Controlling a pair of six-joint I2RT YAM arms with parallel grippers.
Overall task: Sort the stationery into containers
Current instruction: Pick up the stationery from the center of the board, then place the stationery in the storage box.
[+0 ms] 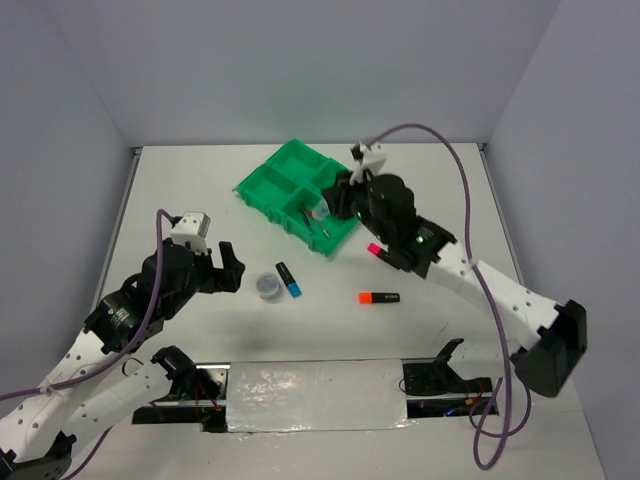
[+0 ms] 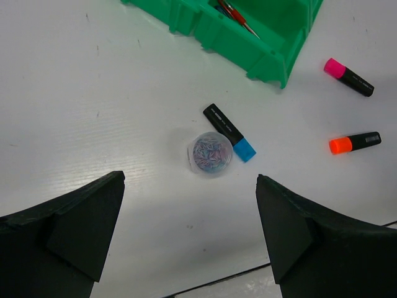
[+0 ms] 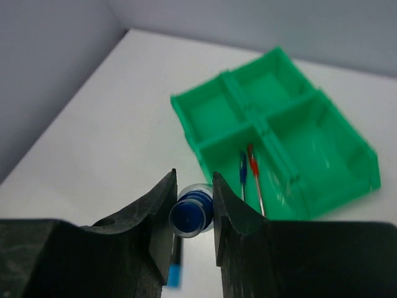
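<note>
The tray's farthest section is empty. My right gripper will move outward over that section next and bring the bottle (image 3: pixel 192 214) down.
The green four-compartment tray (image 1: pixel 270 186) stands at the back middle of the table. It holds a blue pen (image 3: pixel 242 174) and a red pen (image 3: pixel 254 180) in one near compartment. My right gripper (image 1: pixel 326 210) hovers over the tray's near edge, shut on a small clear blue-capped bottle (image 3: pixel 192 214). My left gripper (image 1: pixel 232 268) is open and empty, left of the round clear tub of small coloured clips (image 1: pixel 268 286) and the blue-capped highlighter (image 1: pixel 289 279). The orange-capped highlighter (image 1: pixel 378 297) and pink-capped highlighter (image 1: pixel 378 251) lie on the table to the right.
In the left wrist view the tub (image 2: pixel 211 152) lies just ahead of the gap between my fingers, with the blue-capped highlighter (image 2: pixel 229 131) touching its right side. A taped strip (image 1: pixel 315 395) runs along the table's near edge between the arm bases.
</note>
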